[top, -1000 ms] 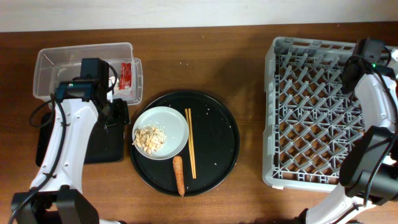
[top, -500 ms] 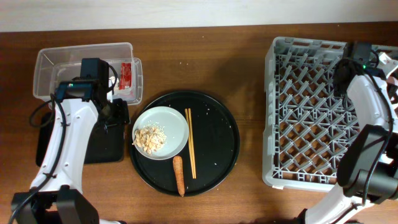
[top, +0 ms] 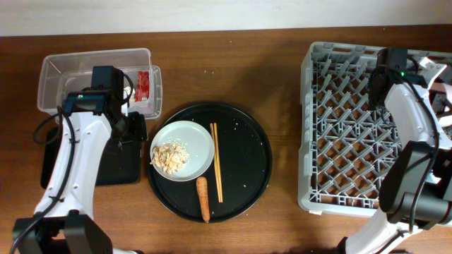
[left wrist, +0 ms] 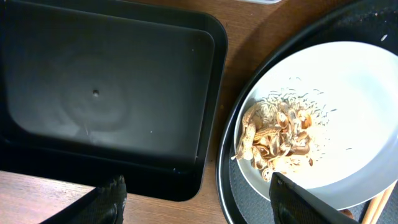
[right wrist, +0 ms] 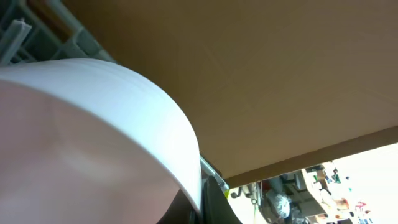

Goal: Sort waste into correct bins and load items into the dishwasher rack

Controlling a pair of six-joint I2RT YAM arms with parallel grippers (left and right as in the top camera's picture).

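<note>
The bowl is still hanging above the wires of the grey rack, so the robot's right gripper needs to go down next, shifting to the left in the overhead view, to release the bowl among the wires.
The pale green-grey plate holds beige food scraps and lies on the round black tray, with the chopsticks and the orange carrot beside it. The red wrapper lies in the clear tub. My left gripper is open and empty between the shallow black tray and the plate. My right gripper is shut on the rim of the white bowl, over the far right corner of the grey rack. The bowl also shows in the overhead view. The blue cup and the white scrap are out of view.
The large round black tray sits at the table's middle. The shallow black tray lies under my left arm, in front of the tub. Bare wooden table lies between the round tray and the rack.
My right arm has moved left with the white bowl, further over the rack's far right corner. The left arm has not moved.
</note>
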